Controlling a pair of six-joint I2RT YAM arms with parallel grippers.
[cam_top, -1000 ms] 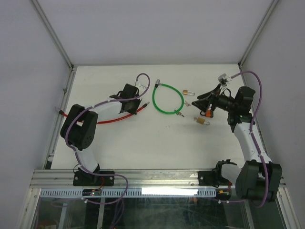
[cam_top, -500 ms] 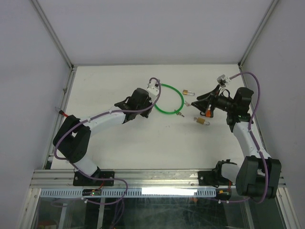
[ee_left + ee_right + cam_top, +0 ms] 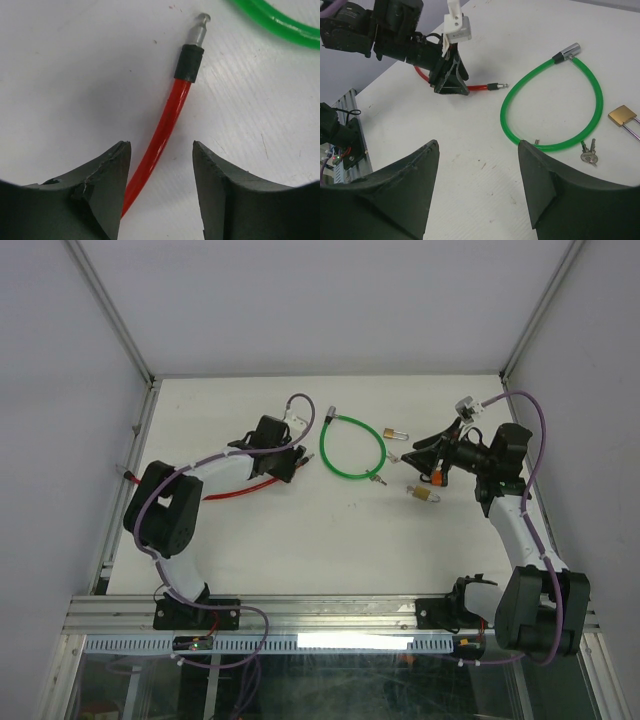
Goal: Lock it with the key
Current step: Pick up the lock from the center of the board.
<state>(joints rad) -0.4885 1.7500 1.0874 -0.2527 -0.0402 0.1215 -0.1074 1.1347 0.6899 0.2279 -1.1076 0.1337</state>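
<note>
The part of the red cable behind the black plug end is below my left gripper, between its open fingers. I will lower the gripper onto that part next and close it.
A red cable (image 3: 162, 127) with a black-and-metal plug end (image 3: 192, 52) lies on the white table. My left gripper (image 3: 160, 145) (image 3: 290, 465) is open just above it, and the cable runs loose between the jaws, close to the left finger. To its right lies a green cable loop (image 3: 352, 445) (image 3: 550, 107). A small bunch of keys (image 3: 589, 152) lies by the loop's near end, with a brass padlock (image 3: 622, 117) (image 3: 395, 432) beside them. My right gripper (image 3: 478, 144) (image 3: 418, 462) hovers open and empty to the right of the loop.
A second brass padlock (image 3: 424, 495) lies below the right gripper. Walls and an aluminium frame (image 3: 150, 380) close the table on the left, back and right. The red cable's far end runs to the left edge (image 3: 130, 477).
The left arm stretched right toward the green loop, then drew back over the red cable. Its jaws went from shut to open. The right arm stayed still.
</note>
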